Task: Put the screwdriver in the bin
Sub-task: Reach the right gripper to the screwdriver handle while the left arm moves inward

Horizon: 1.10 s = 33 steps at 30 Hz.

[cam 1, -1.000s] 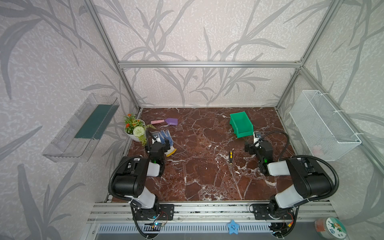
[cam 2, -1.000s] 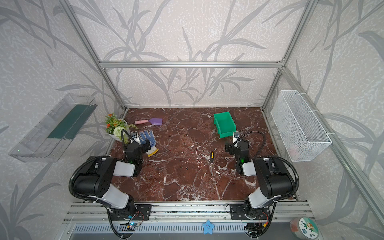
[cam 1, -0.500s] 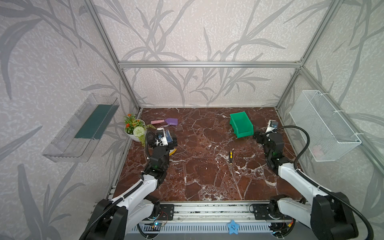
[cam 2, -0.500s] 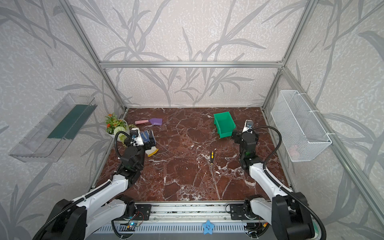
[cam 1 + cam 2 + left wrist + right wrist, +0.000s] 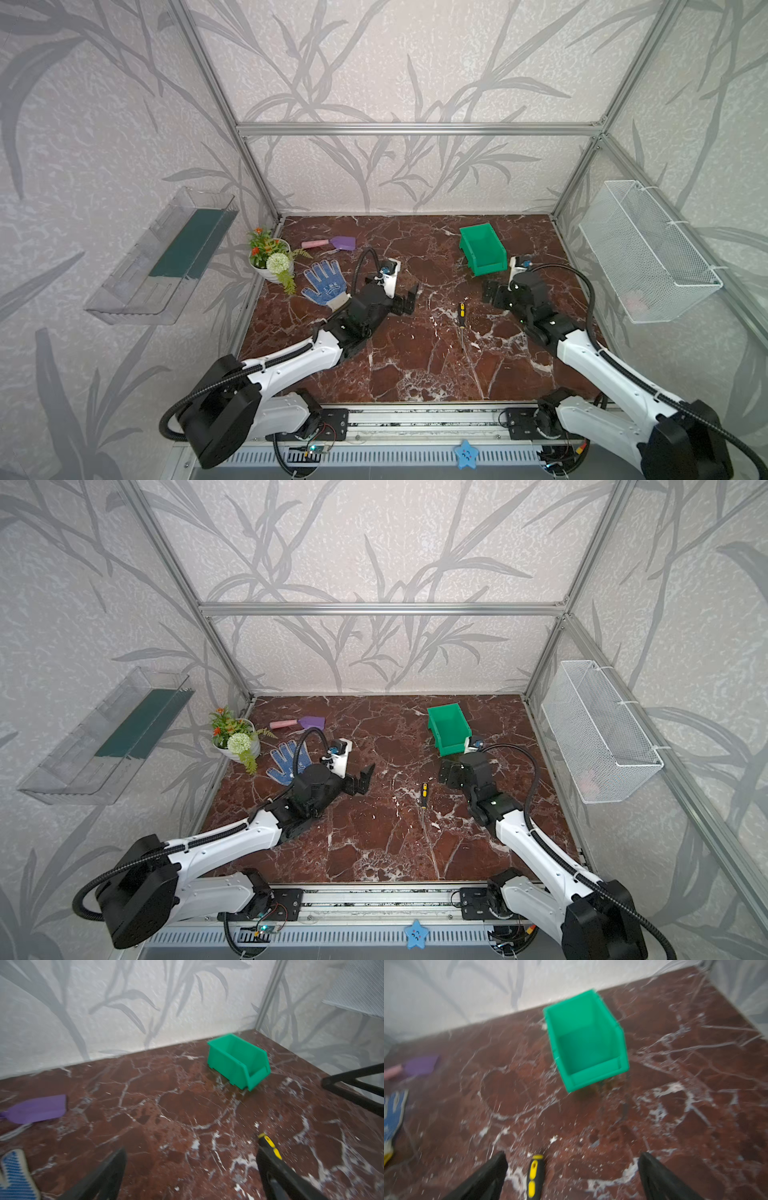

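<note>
I will next lower the open fingers of my right gripper back and across to straddle the black-and-yellow handle (image 5: 461, 315) (image 5: 534, 1180), since it lies below my right gripper and toward my left gripper.
The screwdriver (image 5: 461, 311) (image 5: 424, 789) lies flat on the marble table near the middle, black-and-yellow handle toward the back, thin shaft toward the front. The green bin (image 5: 489, 267) (image 5: 452, 748) stands empty at the back right with its low lip facing forward. My right gripper (image 5: 490, 291) (image 5: 446, 773) hovers open just right of the handle, in front of the bin. In the right wrist view the handle (image 5: 535, 1174) lies on the table between the spread fingers of that gripper (image 5: 572, 1155), nearer one finger, with the bin (image 5: 593, 1078) beyond. My left gripper (image 5: 411, 297) (image 5: 191, 1153) is open and empty, left of the screwdriver (image 5: 270, 1145).
A blue dotted glove (image 5: 324, 284), a purple scoop with a pink handle (image 5: 343, 243) and a flower pot (image 5: 270, 259) sit at the back left. A white wire basket (image 5: 648, 253) hangs on the right wall, a clear tray (image 5: 166, 253) on the left wall.
Both arms have unfolded and reached out over the table. The left gripper moved right toward the middle; the right gripper moved left toward the screwdriver handle, still high above the table. Screwdriver and bin have not moved.
</note>
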Available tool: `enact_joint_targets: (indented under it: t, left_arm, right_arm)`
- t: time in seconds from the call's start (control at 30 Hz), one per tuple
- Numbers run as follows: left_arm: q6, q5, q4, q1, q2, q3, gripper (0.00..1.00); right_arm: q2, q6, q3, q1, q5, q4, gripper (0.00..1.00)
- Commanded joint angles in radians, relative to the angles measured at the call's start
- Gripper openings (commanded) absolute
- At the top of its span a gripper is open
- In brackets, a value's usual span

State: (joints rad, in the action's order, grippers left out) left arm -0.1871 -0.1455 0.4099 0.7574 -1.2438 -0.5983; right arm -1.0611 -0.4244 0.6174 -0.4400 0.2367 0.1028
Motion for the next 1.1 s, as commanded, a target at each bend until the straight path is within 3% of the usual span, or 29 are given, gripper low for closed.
enact_joint_targets:
  t: [0.0, 0.13, 0.2, 0.33, 0.6, 0.7, 0.8, 0.97, 1.07]
  left_arm:
    - [-0.116, 0.091, -0.119, 0.025, -0.015, -0.022, 0.99]
    - [-0.205, 0.083, -0.037, 0.026, 0.031, 0.094, 0.99]
    - [-0.201, 0.067, 0.013, 0.025, 0.051, 0.157, 0.99]
    - [-0.192, 0.056, -0.051, 0.026, 0.084, 0.183, 0.99]
    - [-0.197, 0.065, -0.035, 0.026, 0.068, 0.187, 0.99]
    - [-0.202, 0.076, -0.04, 0.026, 0.053, 0.178, 0.99]
    - [-0.205, 0.084, -0.04, 0.025, 0.041, 0.176, 0.99]
    - [-0.203, 0.078, -0.052, 0.026, 0.035, 0.178, 0.99]
    - [-0.199, 0.076, -0.06, 0.026, 0.042, 0.181, 0.99]
  right_arm:
    - [-0.061, -0.021, 0.026, -0.088, 0.053, 0.115, 0.99]
    - [-0.172, -0.039, 0.031, -0.109, -0.03, 0.106, 0.99]
    - [-0.21, -0.044, 0.031, -0.131, -0.006, 0.106, 0.99]
    - [-0.224, -0.069, -0.014, -0.17, 0.079, 0.038, 0.99]
    - [-0.266, -0.104, -0.048, -0.203, 0.047, -0.079, 0.99]
    - [-0.295, -0.114, -0.043, -0.218, 0.086, -0.099, 0.96]
    - [-0.349, -0.138, -0.008, -0.22, 0.081, -0.084, 0.77]
    - [-0.432, -0.163, 0.026, -0.248, 0.091, -0.102, 0.77]
    - [-0.476, -0.18, 0.037, -0.259, 0.103, -0.114, 0.7]
